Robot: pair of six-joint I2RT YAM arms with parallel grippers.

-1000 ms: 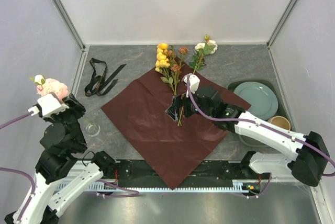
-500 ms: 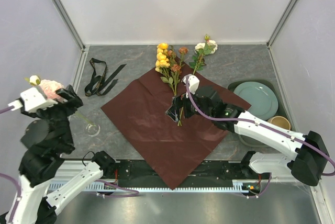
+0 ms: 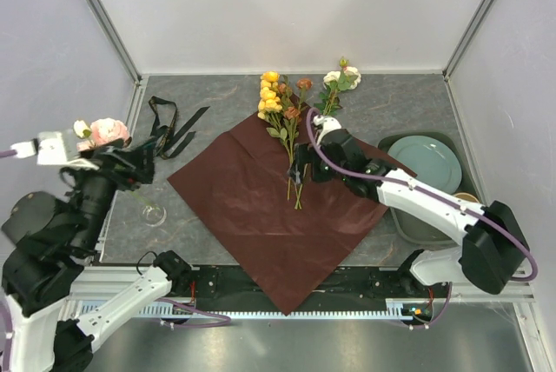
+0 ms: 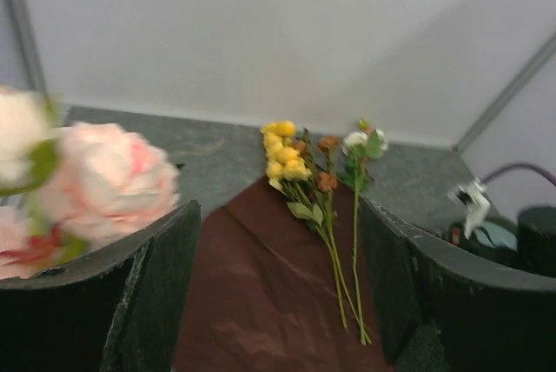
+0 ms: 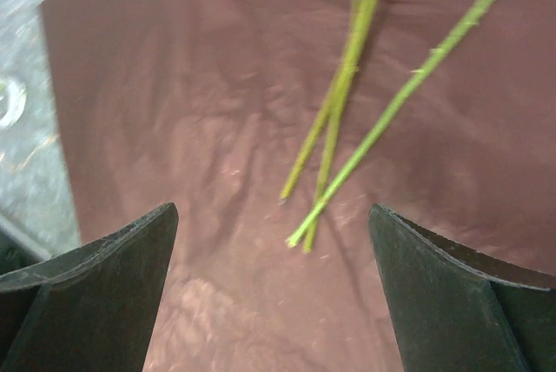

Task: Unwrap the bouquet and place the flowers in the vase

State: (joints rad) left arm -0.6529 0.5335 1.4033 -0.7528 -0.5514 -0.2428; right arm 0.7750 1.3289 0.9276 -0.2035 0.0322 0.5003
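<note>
I will first move my right gripper outward and down to where the white roses' stem runs apart, onto that stem's bare middle (image 5: 440,52), because the stem ends cross.
The maroon wrapping paper (image 3: 234,207) lies spread flat on the table. On its far corner lie yellow flowers (image 3: 271,94), rust-orange ones (image 3: 303,84) and white roses (image 3: 340,78), their green stems (image 5: 334,155) pointing toward me. My right gripper (image 3: 304,166) hovers open just above the stem ends (image 5: 274,211), holding nothing. A pink rose (image 3: 106,131) with a cream bud leans at the far left; its stem drops toward the small clear vase (image 3: 154,213). My left gripper (image 4: 276,207) is open and empty, with the rose (image 4: 104,181) outside its left finger.
A black ribbon (image 3: 165,129) lies loose at the back left. A pale green plate (image 3: 426,166) rests in a dark tray at the right, with a beige mug (image 3: 466,202) near it. Frame posts and white walls close in the table.
My left gripper has opened and let go of the pink rose, and that arm has swung. The rose has shifted right. My right gripper has moved farther along the stems.
</note>
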